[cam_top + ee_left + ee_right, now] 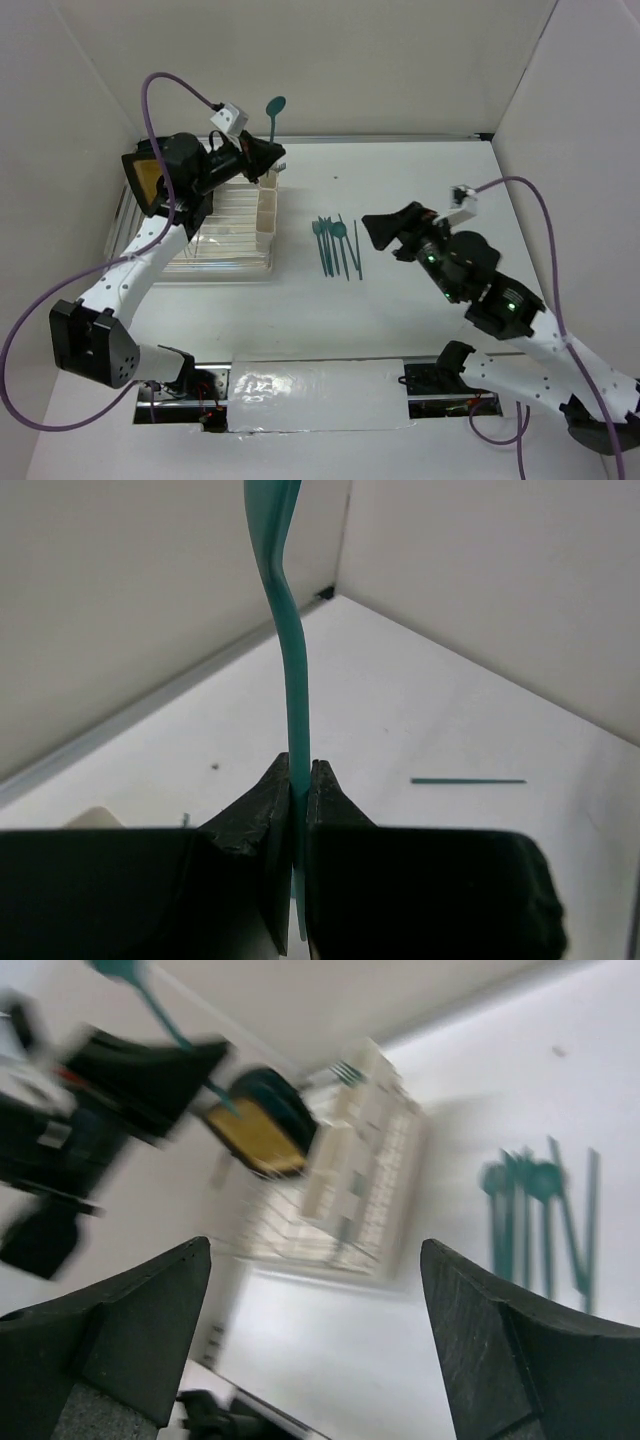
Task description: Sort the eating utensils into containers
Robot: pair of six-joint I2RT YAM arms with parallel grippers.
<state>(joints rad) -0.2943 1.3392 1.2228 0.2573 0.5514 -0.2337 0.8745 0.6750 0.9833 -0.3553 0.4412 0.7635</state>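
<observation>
Next I will lower my left gripper over the far cream-white cup (267,200) until the spoon's handle stands inside, then release it, since fork teeth already stick out there.
My left gripper (268,158) is shut on the handle of a dark teal spoon (275,106) and holds it upright, bowl up, above the far cream-white cup (267,200) of the dish rack (215,235). In the left wrist view the jaws (298,780) pinch the thin handle (295,690). Several teal utensils (335,245) lie together on the table right of the rack. My right gripper (372,231) is open and empty just right of this pile. The blurred right wrist view shows the pile (540,1210), the cups (365,1130) and the held spoon (140,985) beyond my gripper (315,1260).
A black-rimmed yellow plate (145,180) stands in the rack's far left part behind my left arm. Fork tines (345,1068) stick out of the far cup. One thin teal piece (468,780) lies at the pile's right edge on the table. White walls close the back and both sides.
</observation>
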